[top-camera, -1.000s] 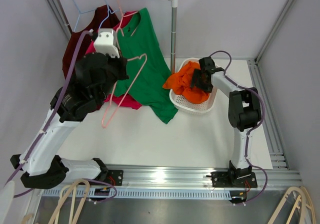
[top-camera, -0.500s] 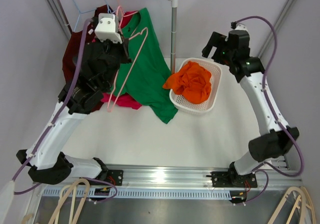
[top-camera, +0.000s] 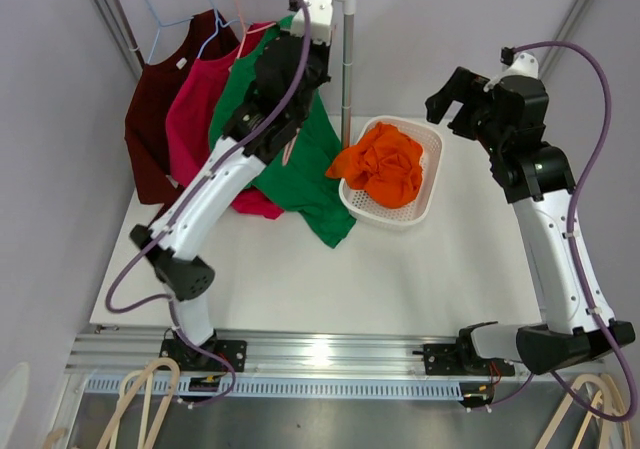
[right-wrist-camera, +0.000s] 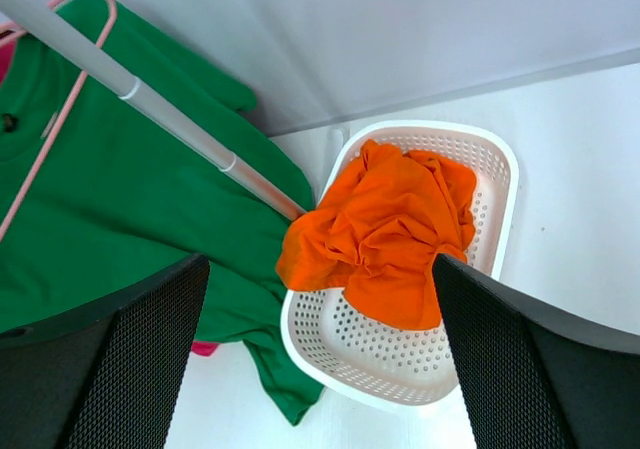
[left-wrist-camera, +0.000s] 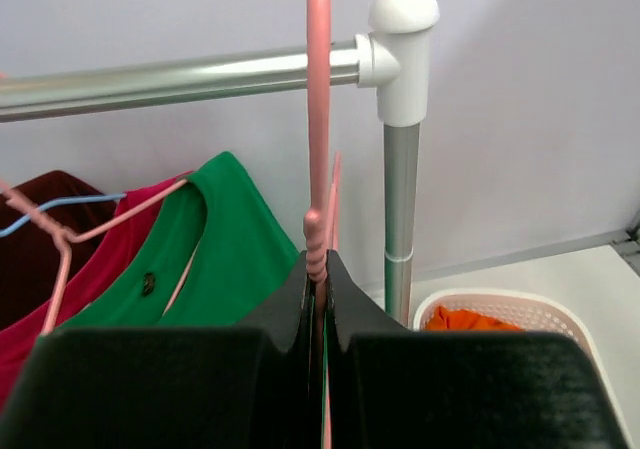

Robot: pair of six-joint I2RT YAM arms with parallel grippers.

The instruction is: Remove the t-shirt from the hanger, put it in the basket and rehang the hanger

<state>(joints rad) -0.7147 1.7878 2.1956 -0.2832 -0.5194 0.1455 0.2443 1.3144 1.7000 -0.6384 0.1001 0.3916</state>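
I should move my left gripper outward next and release the pink hanger (left-wrist-camera: 318, 119) on the bar's end by the post (left-wrist-camera: 341, 66), because that bare end of the bar is outward of my gripper.
My left gripper (left-wrist-camera: 318, 264) is shut on a bare pink hanger (left-wrist-camera: 318, 119), holding it upright by the right end of the rail (left-wrist-camera: 180, 74). Seen from above, this arm's wrist (top-camera: 312, 17) reaches up beside the post cap. An orange t-shirt (right-wrist-camera: 385, 239) lies crumpled in the white basket (right-wrist-camera: 400, 369). My right gripper (right-wrist-camera: 320, 259) hangs open above the basket with nothing between its fingers (right-wrist-camera: 110, 369); in the top view it (top-camera: 452, 99) is up and to the right of the basket (top-camera: 425, 184). A green t-shirt (top-camera: 295, 164) hangs on its own pink hanger (right-wrist-camera: 60, 119).
A pink shirt (top-camera: 195, 119) and a maroon shirt (top-camera: 150, 119) hang further left on the rail. The rack's upright post (top-camera: 347, 69) stands between the green shirt and the basket. White tabletop (top-camera: 400, 269) lies in front, with grey walls on three sides.
My left arm swung the bare pink hanger up and right to the rail's end. My right gripper opened, let go of the orange t-shirt in the basket, and rose away.
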